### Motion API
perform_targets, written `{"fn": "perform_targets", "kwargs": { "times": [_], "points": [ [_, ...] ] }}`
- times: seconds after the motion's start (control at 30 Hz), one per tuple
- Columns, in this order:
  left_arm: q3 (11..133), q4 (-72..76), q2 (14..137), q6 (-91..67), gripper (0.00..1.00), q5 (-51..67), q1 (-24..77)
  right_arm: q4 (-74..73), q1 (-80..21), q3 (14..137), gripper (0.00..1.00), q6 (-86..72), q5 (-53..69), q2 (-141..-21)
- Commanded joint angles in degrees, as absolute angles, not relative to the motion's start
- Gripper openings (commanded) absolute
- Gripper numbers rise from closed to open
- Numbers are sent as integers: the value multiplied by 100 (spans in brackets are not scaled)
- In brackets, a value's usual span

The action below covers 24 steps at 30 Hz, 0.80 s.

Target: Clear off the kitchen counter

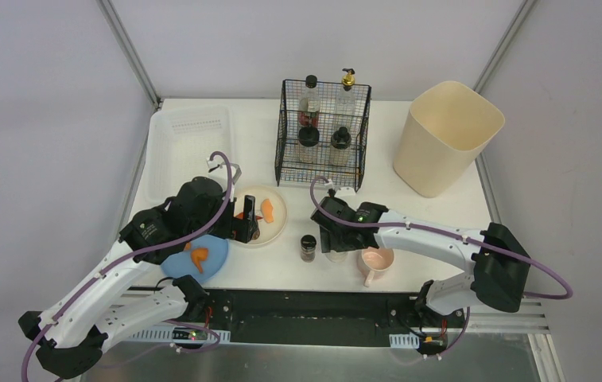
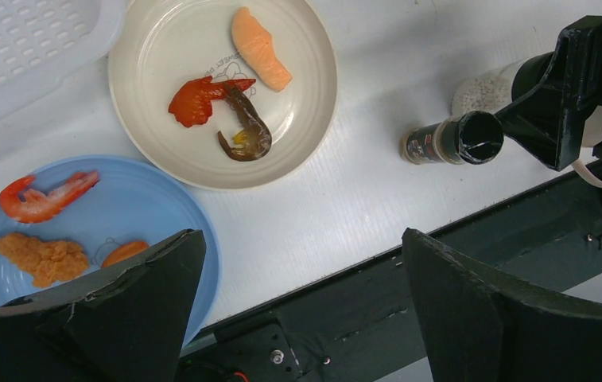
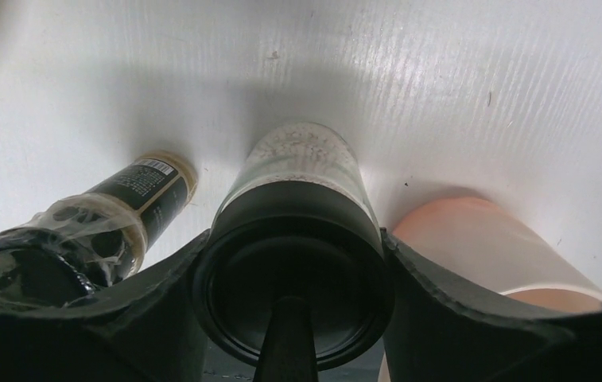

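The wire basket's near row [image 1: 304,169] is empty. I will lift my right gripper with the jar, carry it outward over that row and lower it to release.
The white kitchen counter [image 1: 425,208] holds a cream plate [image 1: 275,224] with salmon [image 2: 260,48], a red piece and a shrimp [image 2: 246,131]. A blue plate [image 1: 216,256] near the front edge holds a shrimp [image 2: 43,197] and fried bits. My left gripper [image 1: 243,228] hovers open and empty above the cream plate's near side; in its wrist view [image 2: 305,294] the counter's front edge lies between the fingers. My right gripper [image 1: 334,239] is shut on a black-lidded jar of white grains [image 3: 301,171] standing on the counter.
A small dark spice bottle [image 1: 308,247] stands just left of the jar and a pink mug [image 1: 376,262] just right of it. A wire basket [image 1: 323,131] with bottles, a cream bin [image 1: 447,137] and a translucent tray [image 1: 188,147] stand at the back.
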<state>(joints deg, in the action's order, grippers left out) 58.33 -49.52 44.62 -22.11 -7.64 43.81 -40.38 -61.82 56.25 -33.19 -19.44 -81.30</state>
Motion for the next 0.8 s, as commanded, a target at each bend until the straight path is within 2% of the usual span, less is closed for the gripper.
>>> {"fn": "perform_targets", "kwargs": {
  "times": [0.0,0.1,0.2,0.5,0.77],
  "points": [
    [5827,-4844,4432,-2267,100,-723,4377,-3987,-6220,5618,59,-3447,-1987,-7988],
    [5832,-4844,4429,-2276,100,-713,4375,-4049,-6220,5764,50,-3425,-2049,-7946],
    [5827,-4846,4417,-2276,100,-711,4377,-4235,-6222,6037,47,-3345,-2202,-7907],
    [5819,-4851,4357,-2259,100,-701,4374,-4784,-6141,7274,46,-2655,-2944,-7659],
    [5833,-4856,4323,-2237,100,-674,4371,-4746,-5324,8334,44,-1922,-2725,-7862]
  ]
}}
